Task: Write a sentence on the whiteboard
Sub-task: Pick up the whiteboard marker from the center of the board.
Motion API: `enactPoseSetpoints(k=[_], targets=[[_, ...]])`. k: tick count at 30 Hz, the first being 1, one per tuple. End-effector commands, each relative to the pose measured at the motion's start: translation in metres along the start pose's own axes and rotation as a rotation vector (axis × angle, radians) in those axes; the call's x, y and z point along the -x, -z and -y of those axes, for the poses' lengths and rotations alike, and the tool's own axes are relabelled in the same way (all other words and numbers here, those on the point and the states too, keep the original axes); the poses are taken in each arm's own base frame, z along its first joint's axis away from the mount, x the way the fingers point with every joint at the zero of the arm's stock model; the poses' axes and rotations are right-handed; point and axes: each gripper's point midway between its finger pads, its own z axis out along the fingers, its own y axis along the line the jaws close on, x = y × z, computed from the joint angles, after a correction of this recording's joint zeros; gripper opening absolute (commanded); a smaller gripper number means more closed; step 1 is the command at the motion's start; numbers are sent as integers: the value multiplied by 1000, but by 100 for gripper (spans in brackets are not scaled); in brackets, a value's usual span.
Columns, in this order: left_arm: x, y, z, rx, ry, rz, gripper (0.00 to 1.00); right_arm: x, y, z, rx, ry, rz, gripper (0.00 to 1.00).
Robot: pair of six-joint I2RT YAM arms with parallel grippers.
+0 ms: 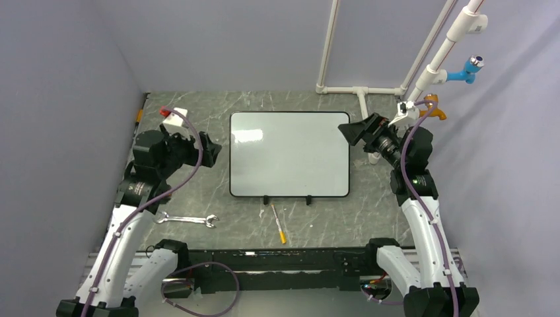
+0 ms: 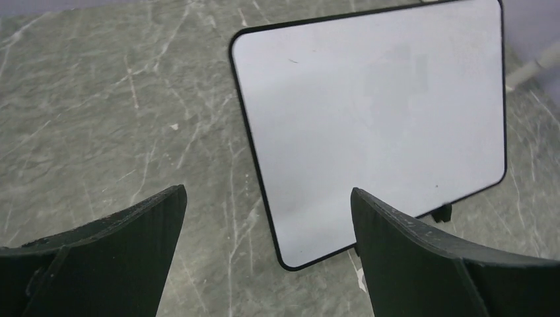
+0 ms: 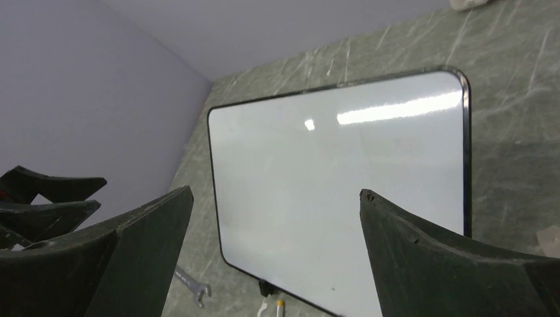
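Note:
Next, my right gripper swings back and to its left in the top view, where the marker for the blank board lies below, down onto the marker's body (image 1: 276,217).
The whiteboard (image 1: 289,153) lies flat in the middle of the grey marble table, white and glossy in a thin black frame, with two black clips on its near edge. Its surface is blank; no sentence is in view. My left gripper (image 1: 210,150) hangs open just left of the board, nothing between its fingers. From the left wrist view the gripper (image 2: 268,190) looks down on the board's (image 2: 370,119) near-left corner. My right gripper (image 1: 349,132) is open and empty at the board's right edge. In its wrist view the gripper (image 3: 275,191) frames the whiteboard (image 3: 330,165).
An orange-tipped marker (image 1: 279,223) lies on the table in front of the board, also seen as the marker (image 3: 280,304). A metal wrench (image 1: 188,219) lies near the left arm. White pipes (image 1: 360,92) stand at the back right. Purple walls close in on three sides.

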Motion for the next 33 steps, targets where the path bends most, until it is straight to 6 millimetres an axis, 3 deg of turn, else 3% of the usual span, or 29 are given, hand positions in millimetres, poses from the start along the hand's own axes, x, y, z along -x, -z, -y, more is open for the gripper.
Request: enactPoseSetpoints(k=[1, 4, 14, 22, 30, 33], targets=[[3, -1, 21, -56, -120, 10, 99, -20, 8, 2, -3, -81, -51, 100], [-4, -3, 35, -89, -164, -16, 99, -32, 15, 5, -48, -113, -93, 100], [-16, -8, 51, -120, -192, -67, 96, -70, 36, -12, -86, -97, -251, 100], [-20, -7, 64, -157, -207, -92, 88, -139, 42, -40, -110, 0, -517, 100], [-19, -7, 65, -145, -195, -98, 82, -225, 60, -45, -171, 77, -714, 99], [-16, -5, 62, -127, -192, -91, 80, -253, 58, -43, -232, 136, -729, 93]])
